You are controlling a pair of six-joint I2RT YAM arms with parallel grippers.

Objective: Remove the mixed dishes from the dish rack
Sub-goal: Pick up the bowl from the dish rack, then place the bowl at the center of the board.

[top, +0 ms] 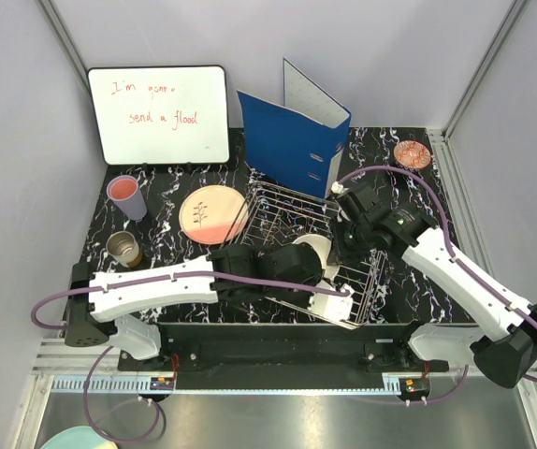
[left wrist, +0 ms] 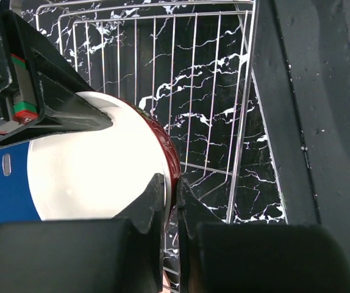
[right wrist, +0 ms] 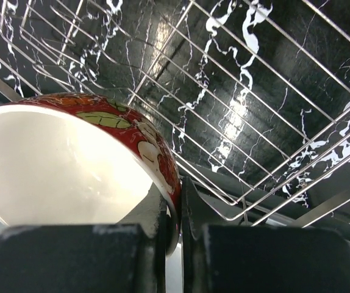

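The red-patterned bowl will next go outward with my right gripper, to the gripper's right in the top view, and my gripper will lower it onto clear tabletop by the other bowl (top: 412,193) and let go of it.
A small red-patterned bowl (top: 313,251) with a white inside is held over the silver wire dish rack (top: 278,210). My left gripper (top: 308,271) is shut on its rim; in the left wrist view the gripper (left wrist: 170,183) pinches the bowl (left wrist: 96,177) at the edge. My right gripper (top: 341,251) is also shut on the same bowl; in the right wrist view the gripper (right wrist: 175,183) clamps the bowl (right wrist: 59,159) at its rim. The right gripper's fingers (left wrist: 71,107) show on the bowl's far side in the left wrist view.
The cream-and-pink plate (top: 212,215), a pink-lavender cup (top: 126,197) and a metal tin can (top: 124,250) stand on the table left of the rack. Another red-patterned bowl (top: 413,154) sits at the back right. A blue binder (top: 292,140) and a whiteboard (top: 159,114) stand behind.
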